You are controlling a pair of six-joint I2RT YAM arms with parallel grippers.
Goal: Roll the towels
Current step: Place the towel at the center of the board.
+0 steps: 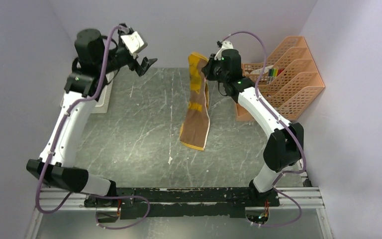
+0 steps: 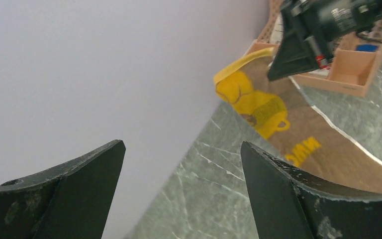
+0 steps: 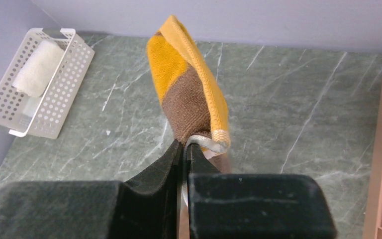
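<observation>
My right gripper has bare tabletop to its left in the top view. Next, it needs to swing toward the basket and let go of the towel over that part of the tabletop.
The brown towel with mustard-yellow patches hangs from my right gripper, its lower end resting on the table. In the right wrist view the gripper is shut on the towel's edge. The towel also shows in the left wrist view. My left gripper is open and empty, raised at the back left; its fingers stand wide apart. The cream-white towel lies rolled in a white basket at the table's left edge.
An orange multi-slot file organiser holding pens stands at the back right against the wall. The white basket shows partly behind my left arm. Grey walls close in the dark marbled table on three sides.
</observation>
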